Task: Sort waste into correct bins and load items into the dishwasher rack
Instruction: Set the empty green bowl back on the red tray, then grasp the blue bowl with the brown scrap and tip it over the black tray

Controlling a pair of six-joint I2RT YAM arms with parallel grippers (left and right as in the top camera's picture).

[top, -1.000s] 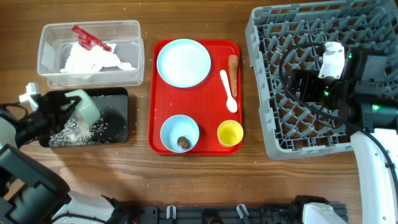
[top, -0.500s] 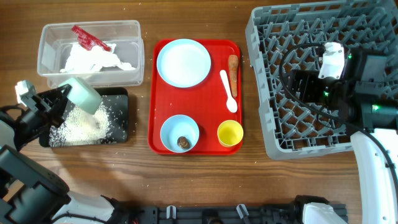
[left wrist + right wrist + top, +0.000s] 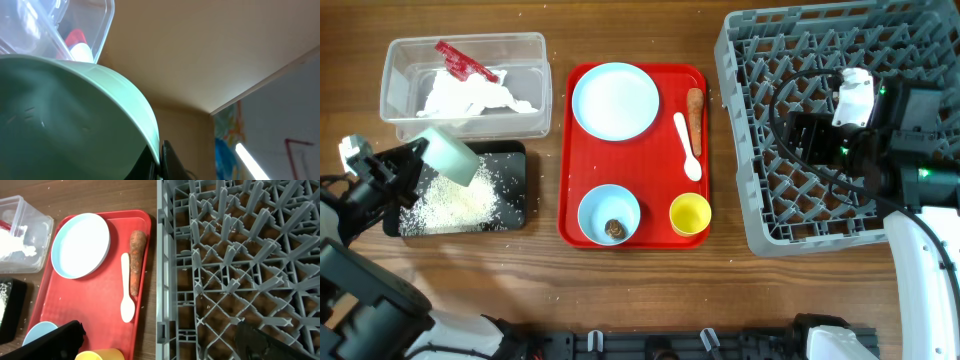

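Observation:
The rice [image 3: 455, 205] is in the black tray, so next I need to swing my left gripper over the red tray [image 3: 665, 215], level the bowl and lower it between the blue plate and the yellow cup.
My left gripper [image 3: 420, 160] is shut on the rim of the pale green bowl [image 3: 448, 155], tipped above the black tray [image 3: 516, 152], where white rice [image 3: 455, 205] lies. The bowl fills the lower left of the left wrist view [image 3: 65, 125]. The clear tub [image 3: 395, 60] holds the red wrapper [image 3: 463, 62] and white tissue [image 3: 470, 95]. On the red tray [image 3: 665, 215] are the blue plate [image 3: 615, 101], carrot stick [image 3: 695, 115], white spoon [image 3: 687, 145], yellow cup [image 3: 690, 214] and a blue bowl [image 3: 609, 214] with a brown lump [image 3: 613, 229]. My right gripper [image 3: 160, 342] is open and empty over the grey rack [image 3: 840, 130].
The rack's left wall [image 3: 162, 280] stands right beside the red tray's right edge. The right wrist view also shows the plate [image 3: 81, 245], carrot [image 3: 136, 260], spoon [image 3: 126, 287] and cup [image 3: 100, 355]. A few rice grains lie on the wood near the black tray.
My left gripper has lifted and tilted the pale green bowl back toward the upper left; rice now lies spread in the black tray. The right arm has not moved.

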